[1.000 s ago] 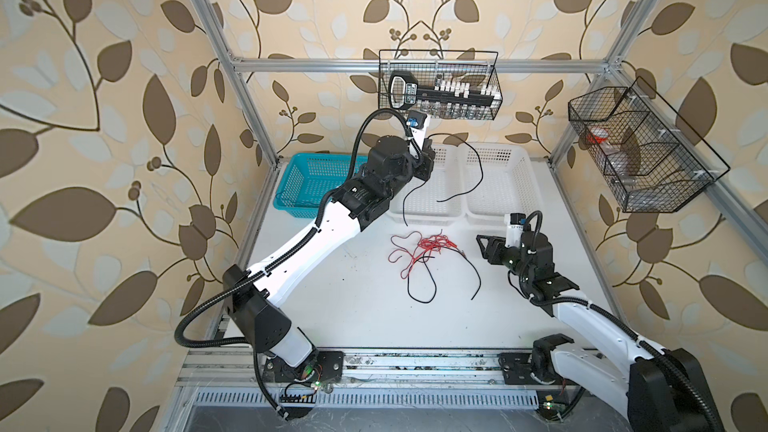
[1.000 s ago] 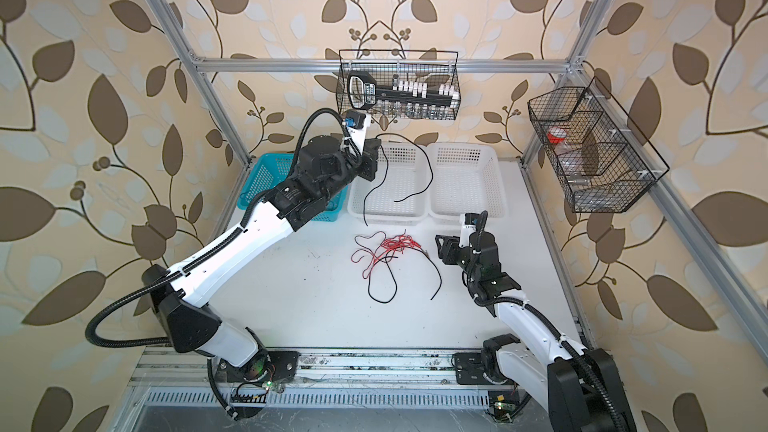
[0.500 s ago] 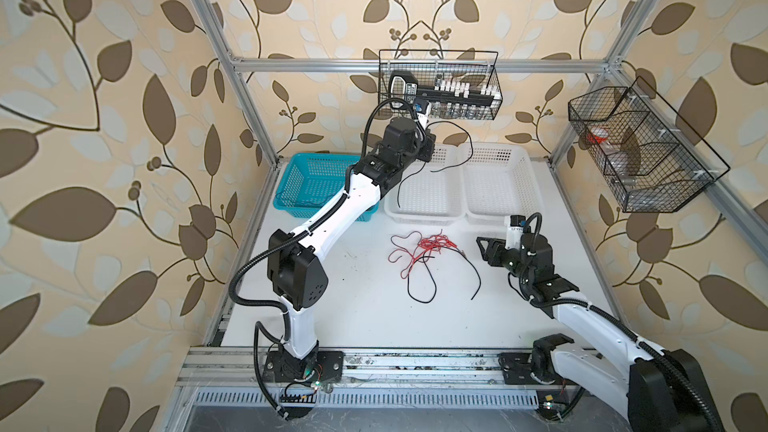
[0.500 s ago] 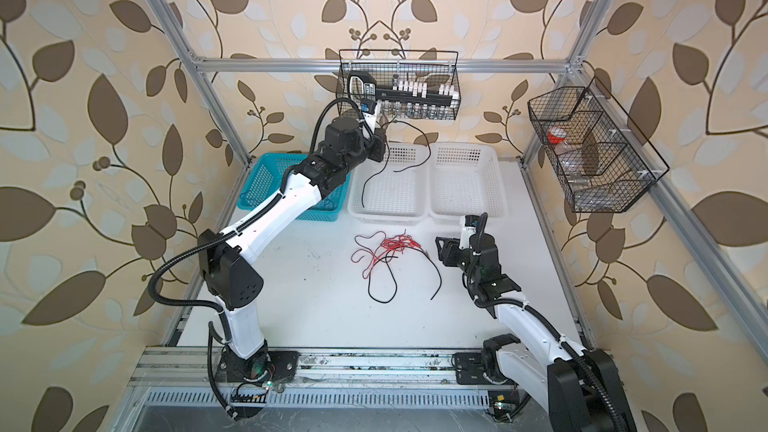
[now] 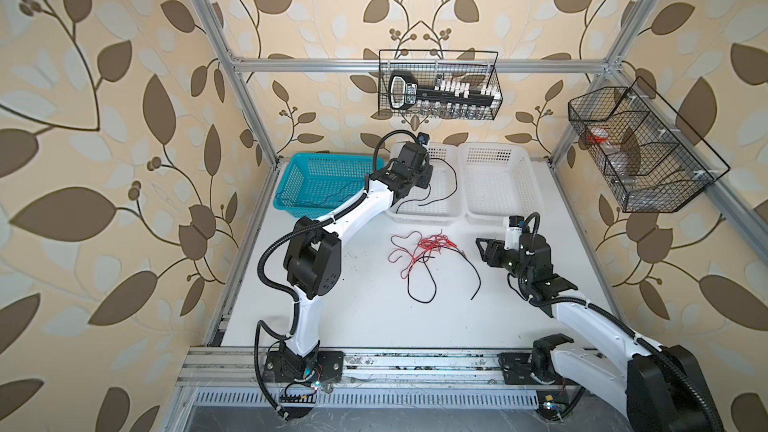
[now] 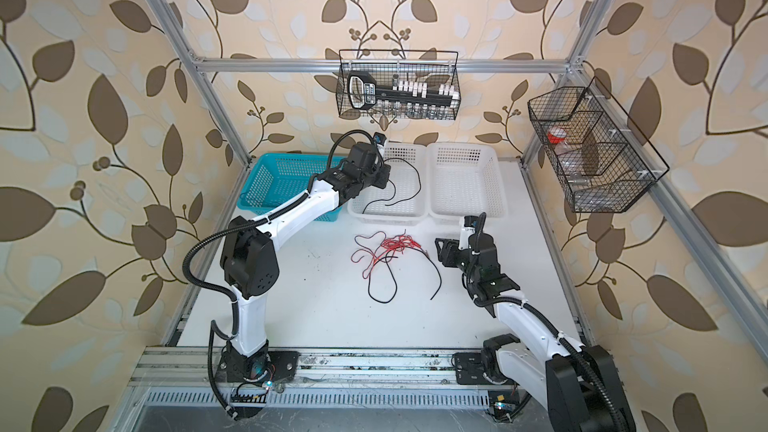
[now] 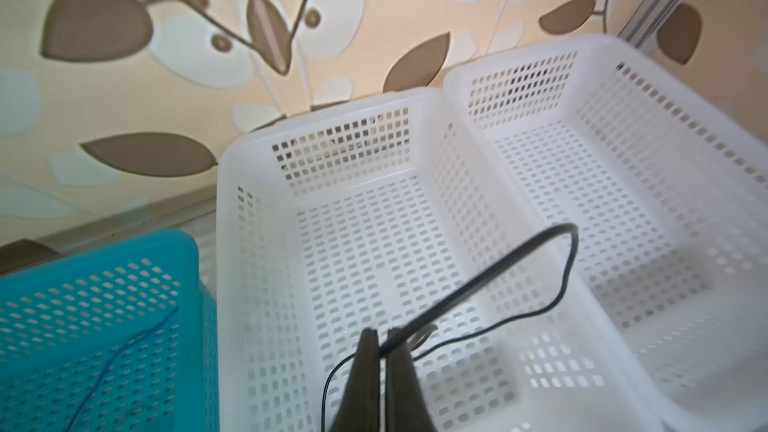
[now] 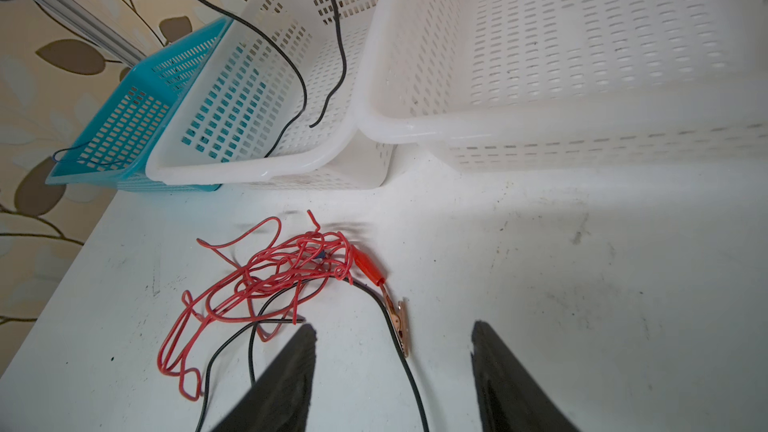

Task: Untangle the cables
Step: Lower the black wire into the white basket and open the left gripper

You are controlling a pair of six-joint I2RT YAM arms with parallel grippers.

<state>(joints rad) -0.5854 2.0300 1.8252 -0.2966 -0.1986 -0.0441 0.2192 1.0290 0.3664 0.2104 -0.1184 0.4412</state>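
Observation:
The thin black cable goes down into the white basket beside the teal one next. My left gripper releases it there, since the white basket's bottom lies below the gripper.
My left gripper hangs over the left white basket and is shut on a thin black cable. That cable loops out and trails down into the basket. On the table a tangle of red cables lies with loose black cables running through it. A metal clip with a red sleeve sits at its edge. My right gripper stands open just right of the tangle, with the black cable lying between its fingers, untouched.
A teal basket at the back left holds a thin blue cable. A second white basket stands right of the first. Two black wire baskets hang on the frame above.
My left arm has folded at the elbow and brought the gripper down from near the hanging wire basket to just over the left white basket, black cable still in it. The right arm has stayed still.

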